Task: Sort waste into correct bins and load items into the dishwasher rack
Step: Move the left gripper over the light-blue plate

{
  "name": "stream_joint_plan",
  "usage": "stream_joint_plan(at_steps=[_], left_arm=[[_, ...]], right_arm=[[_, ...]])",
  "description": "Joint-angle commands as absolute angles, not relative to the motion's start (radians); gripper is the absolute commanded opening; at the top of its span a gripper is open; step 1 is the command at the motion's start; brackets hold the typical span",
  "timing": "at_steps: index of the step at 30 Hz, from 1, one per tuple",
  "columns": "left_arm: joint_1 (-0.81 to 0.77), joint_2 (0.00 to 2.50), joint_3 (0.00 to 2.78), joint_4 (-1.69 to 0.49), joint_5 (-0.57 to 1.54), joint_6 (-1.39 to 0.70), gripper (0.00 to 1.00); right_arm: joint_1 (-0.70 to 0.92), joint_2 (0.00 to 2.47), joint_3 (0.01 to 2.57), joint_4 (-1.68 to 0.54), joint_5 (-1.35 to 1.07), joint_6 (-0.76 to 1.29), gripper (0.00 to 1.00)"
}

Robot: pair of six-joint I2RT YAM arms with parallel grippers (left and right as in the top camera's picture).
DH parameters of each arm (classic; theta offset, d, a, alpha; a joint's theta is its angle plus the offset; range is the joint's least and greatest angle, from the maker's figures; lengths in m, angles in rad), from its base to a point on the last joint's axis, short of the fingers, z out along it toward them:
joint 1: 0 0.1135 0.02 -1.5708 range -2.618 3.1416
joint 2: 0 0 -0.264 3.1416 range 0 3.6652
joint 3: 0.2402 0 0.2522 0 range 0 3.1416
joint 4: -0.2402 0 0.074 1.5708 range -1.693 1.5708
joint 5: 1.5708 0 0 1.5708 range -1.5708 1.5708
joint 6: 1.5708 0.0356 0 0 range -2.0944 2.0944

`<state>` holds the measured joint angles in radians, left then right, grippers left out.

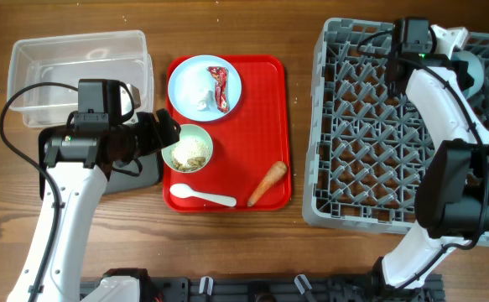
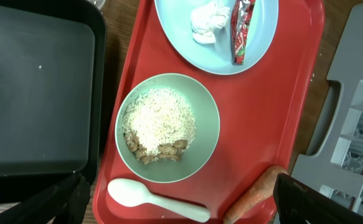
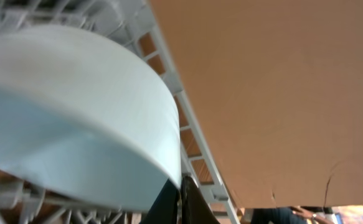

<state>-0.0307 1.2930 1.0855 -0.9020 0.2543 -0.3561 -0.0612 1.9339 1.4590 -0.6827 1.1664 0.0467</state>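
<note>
My right gripper lowers the still-raised pale blue bowl onto the far pegs of the grey rack (image 3: 41, 204) next and releases the bowl's rim. The pegs lie below the gripper.
My left gripper (image 2: 181, 200) is open and empty above the pale green bowl (image 2: 207, 146), which holds beige rice crumbs (image 2: 159, 119). The bowl stands on the red serving tray (image 1: 273, 101). The white spoon (image 2: 150, 196) and the orange carrot (image 2: 254, 196) lie beside the bowl. The round plate (image 2: 175, 28) carries the red wrapper (image 2: 242, 31) and the white scrap (image 2: 209, 18). My right gripper (image 3: 180, 190) is shut on the rim of the pale blue bowl (image 3: 75, 112) over the far right corner of the grey rack (image 1: 370, 126). The yellow cup is out of view.
The clear tub (image 1: 76, 63) stands at the back left. The black tray (image 2: 38, 93) sits in front of it, just left of the red tray and partly under my left arm. The rack's edge (image 2: 355, 124) is close on the right.
</note>
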Motion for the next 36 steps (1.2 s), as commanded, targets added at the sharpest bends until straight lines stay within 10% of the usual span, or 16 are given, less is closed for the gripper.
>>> stream_joint_plan(at_steps=[1,9,16,21,26,36], left_arm=[[-0.026,1.299,1.084,-0.903,0.242,-0.348,0.96],[-0.026,1.299,1.084,-0.903,0.242,-0.347,0.96],[-0.026,1.299,1.084,-0.903,0.242,-0.348,0.97],[-0.026,1.299,1.084,-0.899,0.242,-0.348,1.0],[-0.026,1.299,1.084,-0.847,0.276,-0.348,1.0],[-0.162,1.358,1.106,-0.598,0.111,-0.347,0.99]], right_arm=[[-0.045,1.958,1.445,-0.773,1.044,0.056,0.04],[-0.031,1.937,1.446,-0.955,0.88,0.111,0.11],[-0.031,1.756,1.465,-0.964,0.691,0.089,0.44],[-0.031,1.602,1.467,-0.942,0.067,-0.001,0.7],[-0.028,1.586,1.464,-0.936,-0.492,0.0,0.72],[0.048,1.587,1.464,-0.982,-0.432,-0.002,0.72]])
